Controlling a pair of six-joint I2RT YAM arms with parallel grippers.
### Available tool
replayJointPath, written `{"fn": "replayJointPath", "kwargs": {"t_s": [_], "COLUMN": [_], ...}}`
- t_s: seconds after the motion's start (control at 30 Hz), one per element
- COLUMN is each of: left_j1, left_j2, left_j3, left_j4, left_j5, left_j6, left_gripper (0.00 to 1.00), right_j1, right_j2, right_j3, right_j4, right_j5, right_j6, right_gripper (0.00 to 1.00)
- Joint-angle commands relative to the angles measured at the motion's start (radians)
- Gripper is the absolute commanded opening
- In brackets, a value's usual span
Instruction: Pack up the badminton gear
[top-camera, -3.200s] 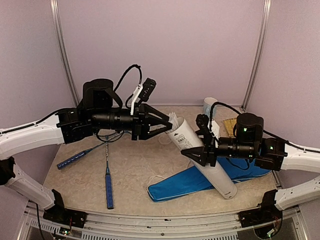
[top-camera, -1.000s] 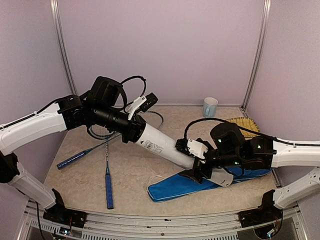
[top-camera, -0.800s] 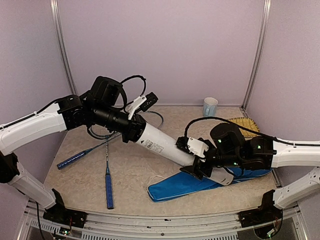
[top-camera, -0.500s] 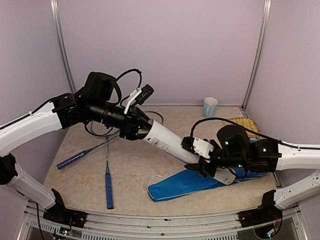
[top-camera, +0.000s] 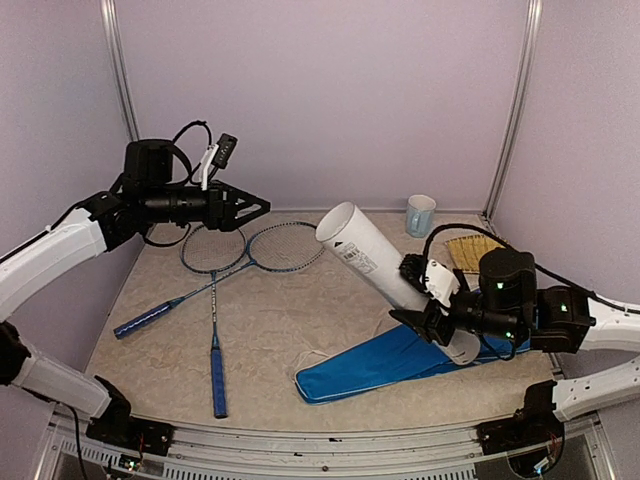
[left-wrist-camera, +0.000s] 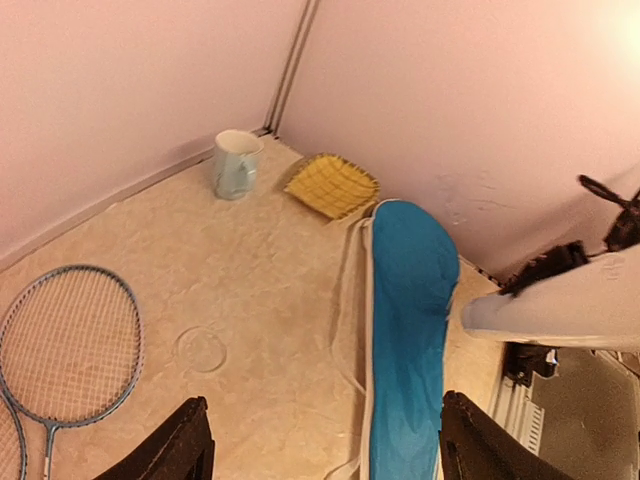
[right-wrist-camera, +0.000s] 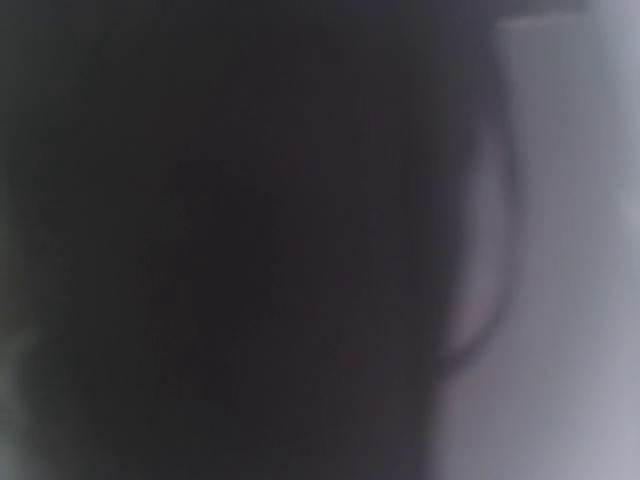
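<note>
I need to lower my left gripper next, past the racket's head to the rim of the clear round lid by that head, because the tube's opening is uncovered.
The long white tube (top-camera: 370, 265) slants up over the table, its open mouth pointing to the upper left. My right gripper (top-camera: 420, 300) is shut on its lower part, above the blue racket cover (top-camera: 370, 365). The right wrist view is dark, filled by something very close. Two rackets lie crossed at the left, with heads (top-camera: 285, 245) toward the back and blue handles (top-camera: 217, 380) nearer me. My left gripper (top-camera: 255, 210) hangs open and empty in the air at the back left, well clear of the tube. Its wrist view shows the cover (left-wrist-camera: 405, 330), the tube's end (left-wrist-camera: 560, 305) and a racket head (left-wrist-camera: 65, 345).
A pale blue mug (top-camera: 420, 213) stands by the back wall. A straw-coloured woven basket (top-camera: 468, 250) lies at the back right corner, behind my right arm. Walls close the table on three sides.
My left gripper drew out of the tube's upper end and moved level to the back left. My right gripper kept its hold on the tube, which now tilts up more steeply.
</note>
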Motion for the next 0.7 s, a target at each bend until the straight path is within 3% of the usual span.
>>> {"fn": "replayJointPath", "kwargs": {"t_s": [0.0,0.17,0.37,0.67], "left_j1": [0.009,-0.051,-0.109,-0.159], "left_j2": [0.177,0.426,0.703,0.985], "left_j3": [-0.010,0.123,0.314,0.586], "left_j4": [0.044,-0.036,-0.097,-0.191], "left_j5": [-0.181,-0.392,-0.471,-0.525], "left_j6": [-0.036,-0.010,-0.042,-0.054], "left_gripper": [0.74,0.67,0.50,0.41], "right_j1": [-0.004,-0.004,-0.004,-0.003], "right_j2": [-0.066,-0.088,-0.103,-0.120], "right_j3": [-0.017,-0.024,-0.032,-0.053], "right_j4": [0.077,0.056,0.050,0.066], "right_j5": [0.028,0.028,0.032,0.015], "right_j6": [0.041,0.069,0.088,0.097], "right_gripper": [0.55,0.55,0.55,0.55]}}
